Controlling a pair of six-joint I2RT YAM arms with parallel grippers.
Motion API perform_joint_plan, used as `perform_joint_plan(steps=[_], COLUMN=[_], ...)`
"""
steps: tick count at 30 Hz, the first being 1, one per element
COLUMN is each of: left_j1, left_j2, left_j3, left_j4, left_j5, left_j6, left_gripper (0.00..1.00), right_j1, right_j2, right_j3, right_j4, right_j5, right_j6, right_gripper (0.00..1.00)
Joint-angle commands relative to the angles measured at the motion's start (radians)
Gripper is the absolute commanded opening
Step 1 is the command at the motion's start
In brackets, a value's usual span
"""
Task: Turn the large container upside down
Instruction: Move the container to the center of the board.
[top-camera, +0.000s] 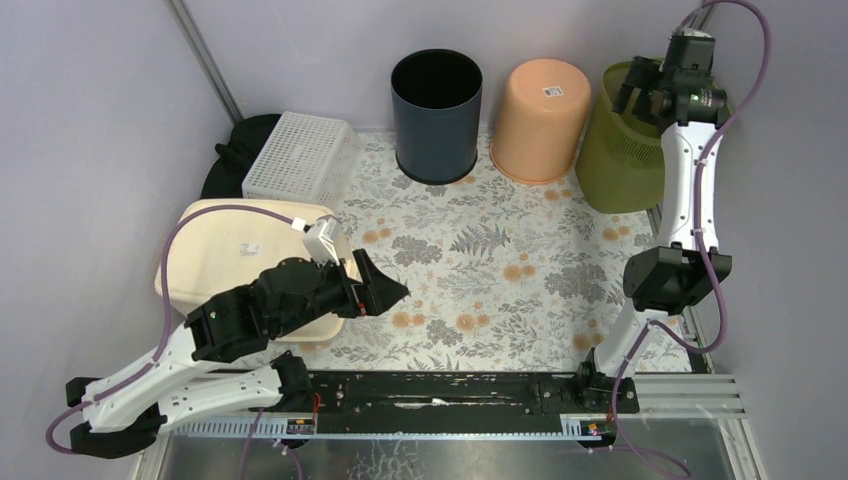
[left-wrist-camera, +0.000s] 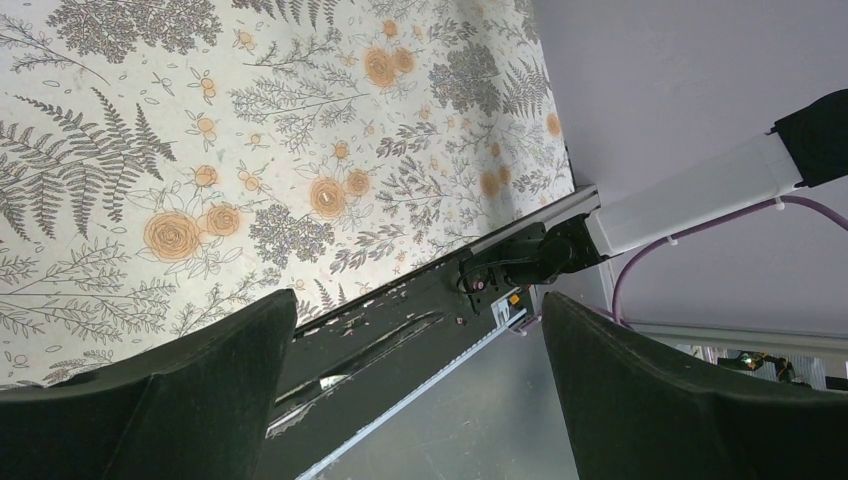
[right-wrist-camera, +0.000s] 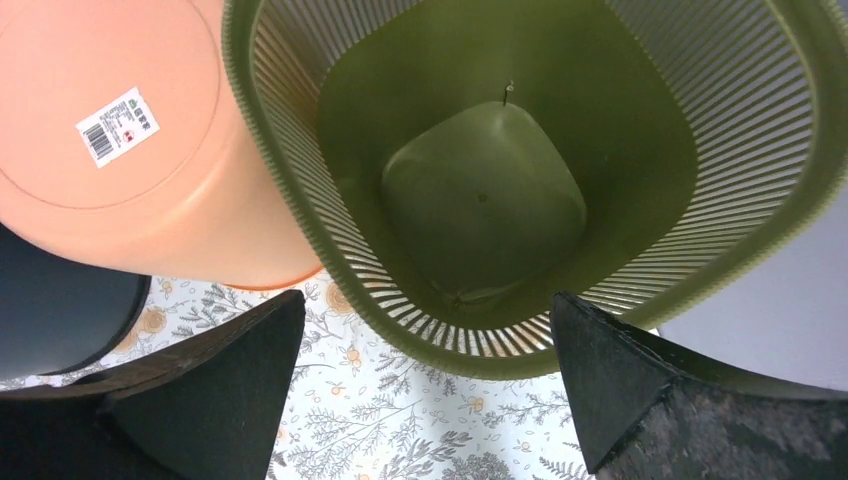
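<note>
The robot's right gripper needs to go down and to the left in the top view next, to the green basket's near rim corner (top-camera: 612, 122) (right-wrist-camera: 408, 346), as the basket is upright.
The large container, a cream tub (top-camera: 240, 250), lies base up at the table's left with a small label on its bottom. My left gripper (top-camera: 385, 283) hovers just right of it, apart from it, open and empty. In the left wrist view that gripper (left-wrist-camera: 420, 310) frames the floral cloth and the black rail (left-wrist-camera: 400, 330). My right gripper (top-camera: 640, 90) is raised at the far right over an upright green slatted basket (top-camera: 620, 160). In the right wrist view the open, empty gripper (right-wrist-camera: 425, 310) looks down into the green basket (right-wrist-camera: 480, 190).
An upright dark bin (top-camera: 435, 115) and an inverted orange bucket (top-camera: 540, 115) stand at the back, the bucket touching the green basket. A white mesh basket (top-camera: 300, 155) lies base up behind the tub, next to a black bag (top-camera: 230, 160). Walls close in on both sides.
</note>
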Motion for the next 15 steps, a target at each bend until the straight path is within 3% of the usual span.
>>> perform_joint_plan(steps=[1,15], left_j1=[-0.002,-0.003], left_j2=[0.007,0.007], left_j3=[0.009,-0.006], left_j4=[0.039,0.044], left_j5=[0.001,0.004], left_j6=[0.025,0.016], left_gripper=[1.00,1.00], right_j1=[-0.021,-0.022], right_j2=[-0.013,0.013], right_j3=[0.061,-0.018], right_j4=[-0.005,-0.015], right_j5=[-0.139,-0.217], right_j6=[-0.002,-0.029], right_gripper=[0.99,0.93])
